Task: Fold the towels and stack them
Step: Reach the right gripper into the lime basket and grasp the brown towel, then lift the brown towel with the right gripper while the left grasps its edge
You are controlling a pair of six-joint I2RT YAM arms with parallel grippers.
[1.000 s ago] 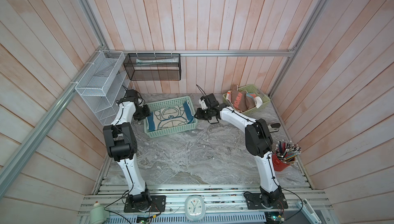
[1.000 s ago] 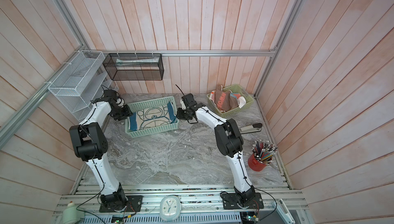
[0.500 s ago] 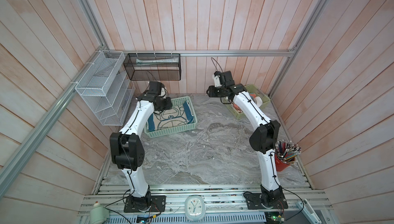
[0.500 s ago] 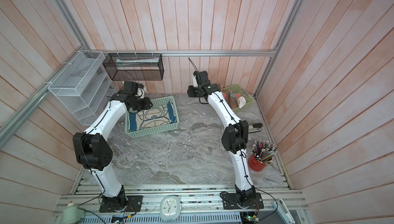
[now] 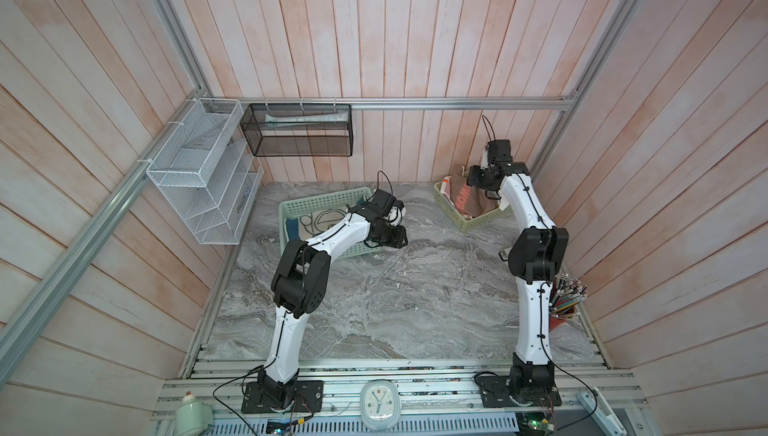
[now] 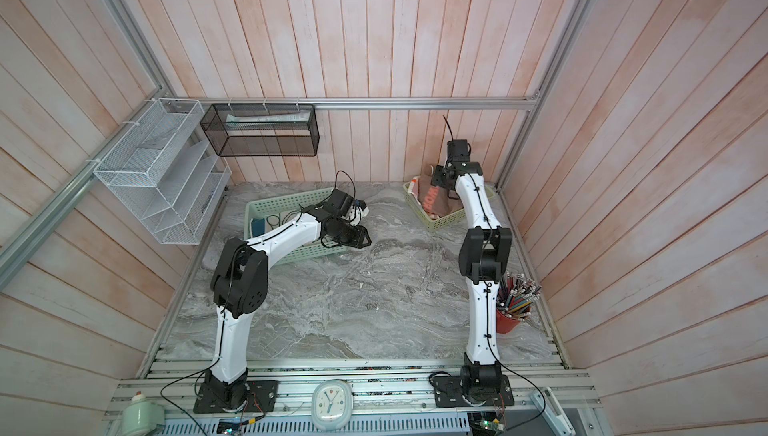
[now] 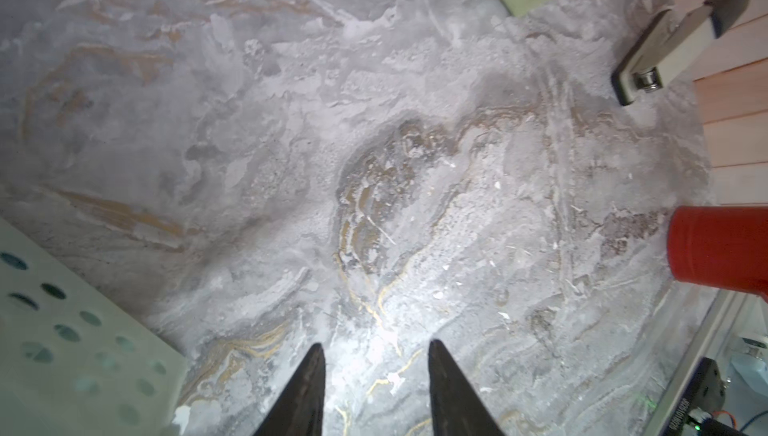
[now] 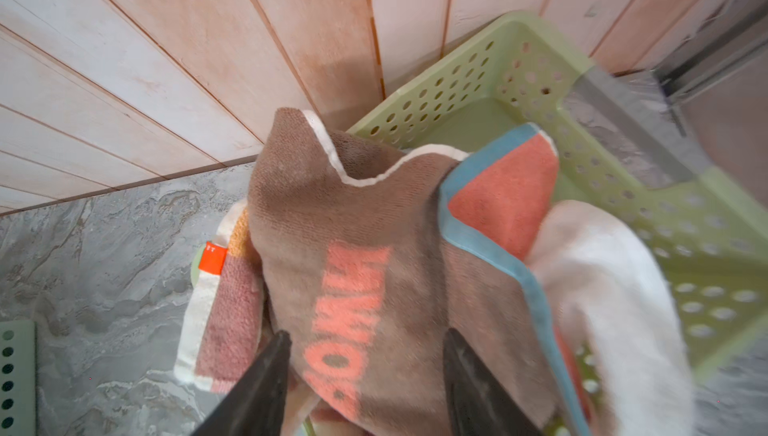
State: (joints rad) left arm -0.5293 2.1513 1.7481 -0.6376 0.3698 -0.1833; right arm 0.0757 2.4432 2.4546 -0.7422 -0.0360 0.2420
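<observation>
My right gripper moves down next, fingers open, onto the cloth beside the coral letters, as the brown towel lies just below it, topmost in the basket.
A cream towel with a blue border and cartoon face (image 5: 316, 220) (image 6: 270, 220) lies in the left green basket (image 5: 320, 201). The other towels are bunched in the right green basket (image 5: 482, 222) (image 8: 540, 60): a brown one with coral letters (image 8: 353, 247) (image 5: 463, 197) on top, a white one (image 8: 602, 268) beside it, and a striped one (image 8: 232, 309) hanging over the rim. My right gripper (image 8: 365, 336) (image 5: 477, 177) hangs open just over the brown towel. Low over bare marble, just right of the left basket, my left gripper (image 7: 376, 346) (image 5: 397, 238) is open and holds nothing.
A red cup of pencils (image 5: 563, 317) (image 7: 723, 247) stands by the right wall near the right arm. A white tool with a grey handle (image 7: 673, 47) lies on the table near it. A white wire rack (image 5: 199, 172) and a black mesh shelf (image 5: 299, 131) hang at the back left.
The left arm swung from the left basket's far left corner across to its right side. The right arm left that basket, moved over the right basket, and its jaws widened.
</observation>
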